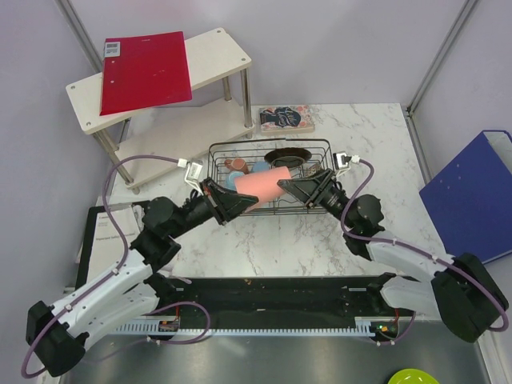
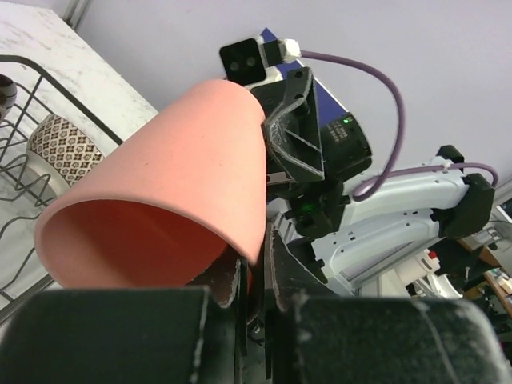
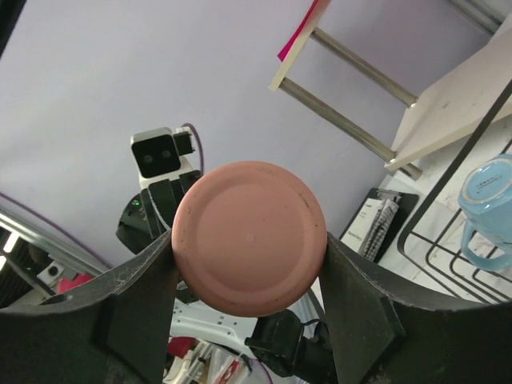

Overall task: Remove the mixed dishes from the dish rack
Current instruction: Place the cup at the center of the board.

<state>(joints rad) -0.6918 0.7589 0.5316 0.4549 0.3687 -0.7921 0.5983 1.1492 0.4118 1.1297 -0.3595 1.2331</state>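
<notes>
I need to bring the tumbler down with my left gripper, to the gripper's left in the top view, onto the bare tabletop beside the rack (image 1: 268,145), tip it upright and let it go.
The salmon-pink tumbler (image 1: 260,186) hangs on its side over the front of the dark wire dish rack (image 1: 268,145). My left gripper (image 1: 234,202) is shut on its rim, one finger inside the mouth (image 2: 254,268) and one outside. My right gripper (image 1: 290,186) is closed on the tumbler's base (image 3: 248,236), a finger touching each side. In the rack lie a dark red-brown plate (image 1: 288,154), a light-blue mug (image 3: 488,200) and a brown-patterned bowl (image 2: 68,148).
A white two-tier shelf (image 1: 160,88) with a red folder (image 1: 144,72) stands at the back left. A book (image 1: 286,118) lies behind the rack. A blue binder (image 1: 472,192) is at the right, papers (image 1: 104,232) at the left, a lime-green dish (image 1: 412,376) at the near right.
</notes>
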